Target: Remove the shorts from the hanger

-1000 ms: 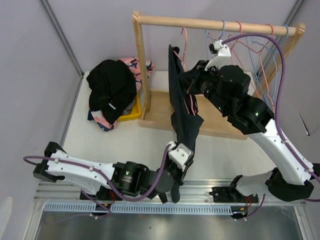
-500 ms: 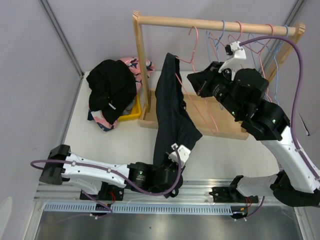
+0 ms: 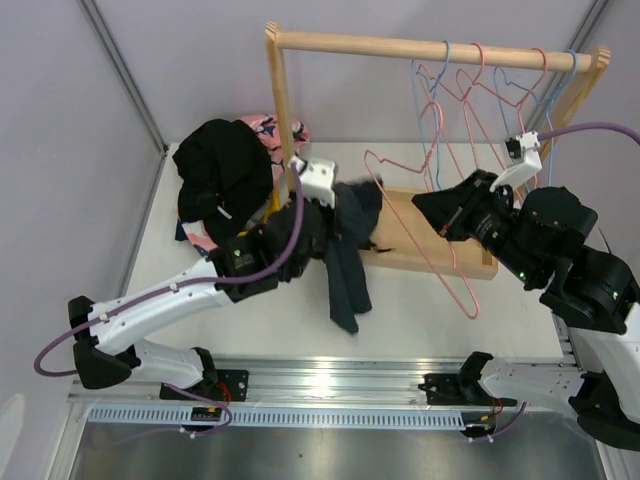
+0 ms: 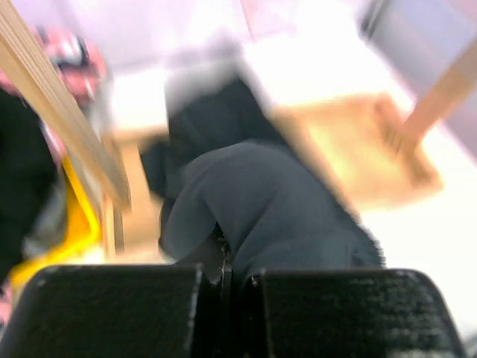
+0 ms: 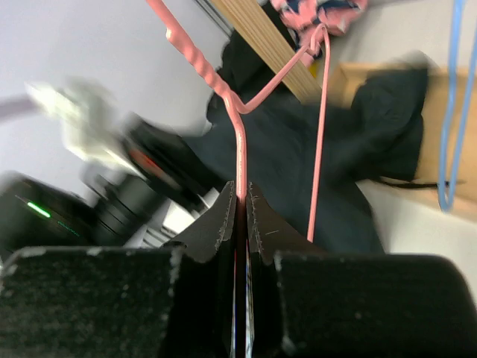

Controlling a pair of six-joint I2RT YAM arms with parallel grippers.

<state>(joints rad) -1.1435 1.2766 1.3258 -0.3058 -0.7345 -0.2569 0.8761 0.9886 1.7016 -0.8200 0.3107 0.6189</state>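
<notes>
My right gripper holds the bare pink hanger, its hook off the bar, so it should next carry it outward, turning toward the rack's bar beside the blue hanger.
The dark charcoal top hangs bunched from my left gripper, which is shut on its fabric beside the rack's left post. It trails down onto the table, free of any hanger. In the left wrist view the top fills the middle, pinched at the left gripper. My right gripper is shut on the bare pink hanger, held over the rack base to the right of the top. In the right wrist view the right gripper clamps the hanger's wire.
A wooden rack, rail over base, stands at the back, with several empty pink and blue hangers at its right end. A pile of black and pink shorts lies over a yellow bin at the left.
The top has come off the pink hanger. My left gripper carried it from the near edge up towards the rack's left post, while my right gripper swung the hanger to the right.
</notes>
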